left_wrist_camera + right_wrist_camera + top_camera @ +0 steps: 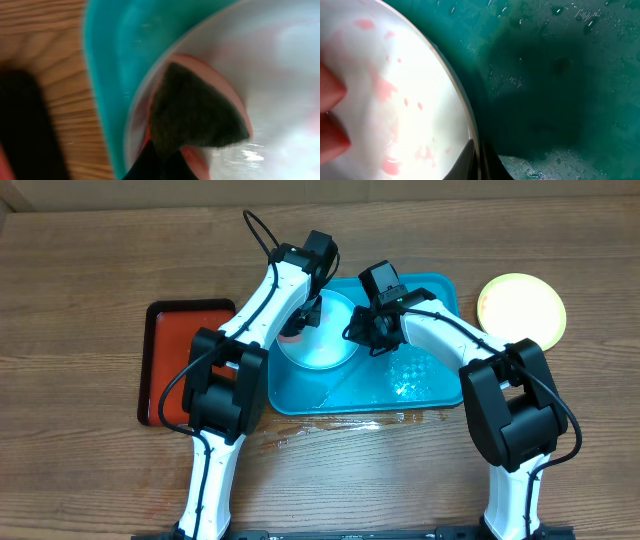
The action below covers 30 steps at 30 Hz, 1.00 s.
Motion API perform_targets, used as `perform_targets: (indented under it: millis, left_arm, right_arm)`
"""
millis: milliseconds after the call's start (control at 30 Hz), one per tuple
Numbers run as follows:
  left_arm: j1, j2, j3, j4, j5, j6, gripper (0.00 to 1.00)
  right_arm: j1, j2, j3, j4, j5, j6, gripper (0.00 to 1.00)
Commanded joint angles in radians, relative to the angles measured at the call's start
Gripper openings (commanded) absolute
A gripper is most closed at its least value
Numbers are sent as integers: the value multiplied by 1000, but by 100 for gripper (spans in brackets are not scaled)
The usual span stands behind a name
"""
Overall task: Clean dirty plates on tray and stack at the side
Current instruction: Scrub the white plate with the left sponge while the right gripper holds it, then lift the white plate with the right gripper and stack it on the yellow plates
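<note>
The right gripper lifts the blue-white plate's rim next, crosses the tray to the right in the overhead view and lowers that rim on top of the yellow-green plate (520,310).
A pale blue-white plate (325,350) lies tilted in the left part of the turquoise tray (445,282). Its surface bears red-orange smears in the right wrist view (410,75). My left gripper (298,320) is shut on a red-orange sponge with a dark scouring face (195,110) and presses it on the plate (280,75) near its rim. My right gripper (362,330) is shut on the plate's right rim, one finger on each side (479,160). A yellow-green plate (520,310) sits on the table right of the tray. I cannot tell whether another plate lies under it.
A red tray with a black rim (180,360) lies left of the turquoise tray. The tray floor (560,75) is wet, and water has spilled on the wooden table (330,425) in front of it. The tray's rim shows in the left wrist view (107,65).
</note>
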Motion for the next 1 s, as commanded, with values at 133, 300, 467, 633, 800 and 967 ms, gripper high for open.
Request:
perform_targets:
  millis: [133, 300, 467, 633, 800, 967]
  left_arm:
    - [13, -3, 260, -131, -73, -121, 4]
    - [103, -38, 505, -228, 171, -120, 4]
    - [235, -45, 518, -304, 290, -120, 4]
    - [338, -43, 444, -348, 290, -120, 4]
    - [368, -43, 374, -343, 290, -120, 4]
    - [376, -43, 356, -352, 291, -119, 4]
  right_arm:
    - [-7, 0, 16, -13, 32, 0, 4]
    - [5, -89, 42, -55, 45, -157, 4]
    - [63, -209, 43, -67, 238, -325, 4]
    - [220, -280, 43, -91, 732, -580, 4]
    - [337, -281, 43, -34, 1205, -814, 4]
    - [400, -281, 43, 86, 1446, -1101, 4]
